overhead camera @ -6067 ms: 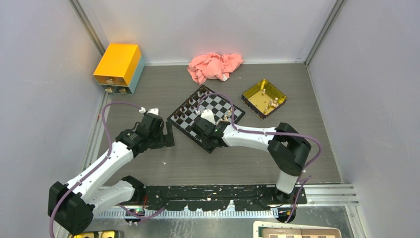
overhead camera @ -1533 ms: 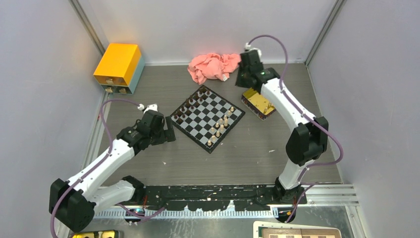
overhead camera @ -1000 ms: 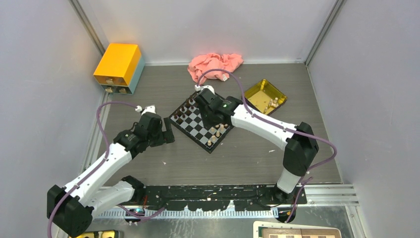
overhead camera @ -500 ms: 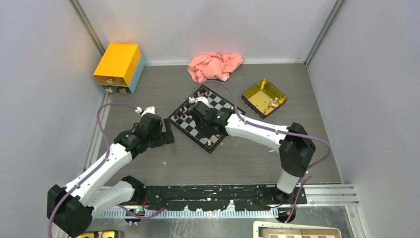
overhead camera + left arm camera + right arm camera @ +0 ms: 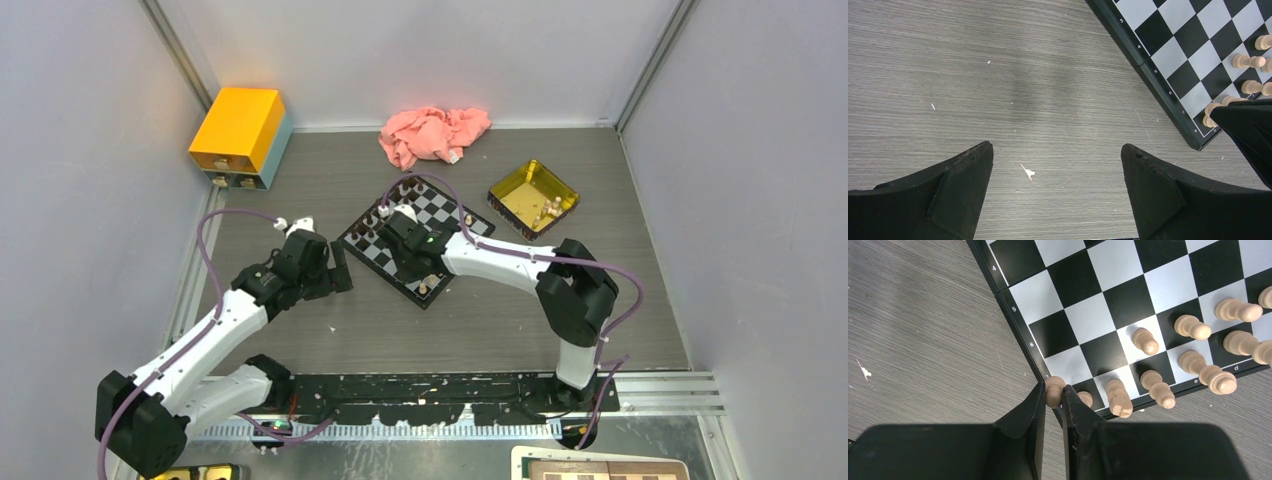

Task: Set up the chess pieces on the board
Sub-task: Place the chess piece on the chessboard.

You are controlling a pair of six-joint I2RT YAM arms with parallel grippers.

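Note:
My right gripper will go down next and let go of the pawn on the empty pale square in the pawns' row (image 5: 1068,365), at the board's edge, because that square is below it.
The black and pale grey chessboard (image 5: 450,212) lies turned like a diamond in mid-table, with dark pieces (image 5: 384,207) along its far-left side. Pale pieces (image 5: 1193,327) stand along its near-right side. My right gripper (image 5: 1053,391) is shut on a pale beige pawn (image 5: 1054,388) and holds it over the board's near corner, above the border by the corner square. In the top view that corner shows clear of it. My left gripper (image 5: 1057,155) is open and empty over bare table left of the board (image 5: 1168,60).
A yellow see-through tray (image 5: 533,198) with a few pale pieces stands right of the board. A pink cloth (image 5: 432,133) lies at the back. A yellow box with drawers (image 5: 240,135) stands at the back left.
My right gripper went from the yellow tray across to the board's near corner, carrying a pale pawn, and lowered there. My left arm has barely moved.

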